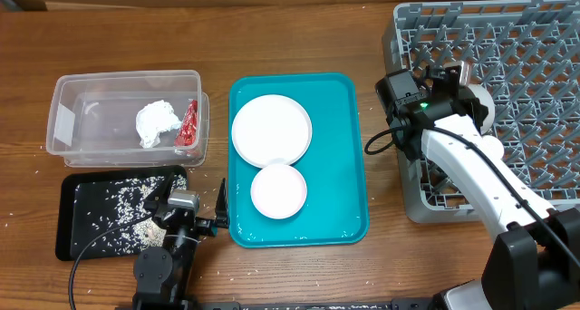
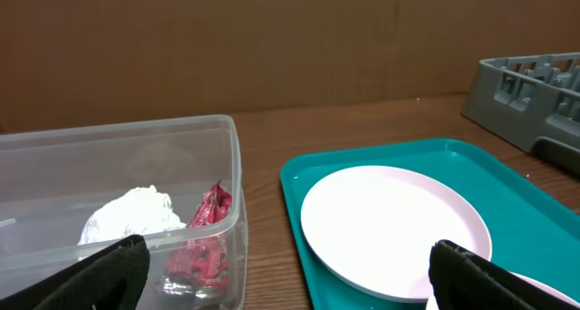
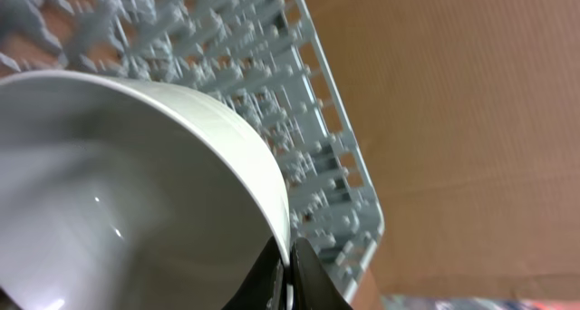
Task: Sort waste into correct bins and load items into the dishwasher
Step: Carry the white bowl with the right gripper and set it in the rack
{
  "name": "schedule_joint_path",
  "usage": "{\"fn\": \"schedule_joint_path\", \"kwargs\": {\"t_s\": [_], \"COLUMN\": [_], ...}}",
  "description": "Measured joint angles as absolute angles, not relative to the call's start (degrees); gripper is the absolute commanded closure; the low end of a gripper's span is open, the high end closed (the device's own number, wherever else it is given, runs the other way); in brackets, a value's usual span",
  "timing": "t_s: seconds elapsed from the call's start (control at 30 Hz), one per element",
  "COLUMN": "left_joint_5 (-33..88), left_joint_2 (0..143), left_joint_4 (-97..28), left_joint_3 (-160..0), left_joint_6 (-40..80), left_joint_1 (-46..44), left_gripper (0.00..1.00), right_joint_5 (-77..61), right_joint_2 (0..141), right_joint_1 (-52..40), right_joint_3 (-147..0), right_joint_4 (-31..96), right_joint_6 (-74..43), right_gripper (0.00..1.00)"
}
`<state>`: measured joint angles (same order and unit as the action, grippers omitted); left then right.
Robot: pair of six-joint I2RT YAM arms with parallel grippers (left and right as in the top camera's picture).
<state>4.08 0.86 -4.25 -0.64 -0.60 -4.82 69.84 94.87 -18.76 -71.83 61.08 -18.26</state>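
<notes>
My right gripper lowers next while drawing toward the teal tray and releases the bowl's rim, as the rack's wires on the teal tray's side lie below it.
My right gripper (image 3: 290, 256) is shut on the rim of a white bowl (image 3: 118, 192) and holds it tilted over the left part of the grey dish rack (image 1: 507, 65); overhead the bowl (image 1: 480, 106) shows by the gripper (image 1: 462, 83). My left gripper (image 1: 195, 206) is open and empty, raised above the table between the black tray (image 1: 77, 233) of rice grains (image 1: 118, 206) and the teal tray. The clear tub (image 1: 68, 101) holds the crumpled napkin (image 1: 156, 122) and the red wrapper (image 1: 189, 124). A large white plate (image 1: 271, 129) and a smaller white plate (image 1: 278, 190) lie on the teal tray. The chopsticks are out of view.
The teal serving tray (image 1: 340, 165) lies in the middle, between the tub and the rack. A few rice grains are scattered on the wood left of the black tray. A brown cardboard wall stands behind the table.
</notes>
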Motion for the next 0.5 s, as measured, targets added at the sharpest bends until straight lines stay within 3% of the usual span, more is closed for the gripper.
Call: {"fn": "schedule_joint_path", "kwargs": {"t_s": [0.17,0.5], "left_joint_5": [4.08,4.08], "left_joint_2": [0.86,0.86], "left_joint_4": [-4.23,-4.25], "left_joint_3": [-0.62,-0.62], "left_joint_6": [-0.60,-0.60], "left_joint_1": [-4.82,-4.82], "left_gripper": [0.00,0.00], "right_joint_5": [70.22,67.18], "right_joint_2": [94.87,94.87], "right_joint_1": [-18.55,-14.39], "right_joint_3": [-71.83,-71.83], "right_joint_4": [50.70,50.85], "right_joint_6": [-10.98,-6.15], "right_gripper": [0.96,0.96]}}
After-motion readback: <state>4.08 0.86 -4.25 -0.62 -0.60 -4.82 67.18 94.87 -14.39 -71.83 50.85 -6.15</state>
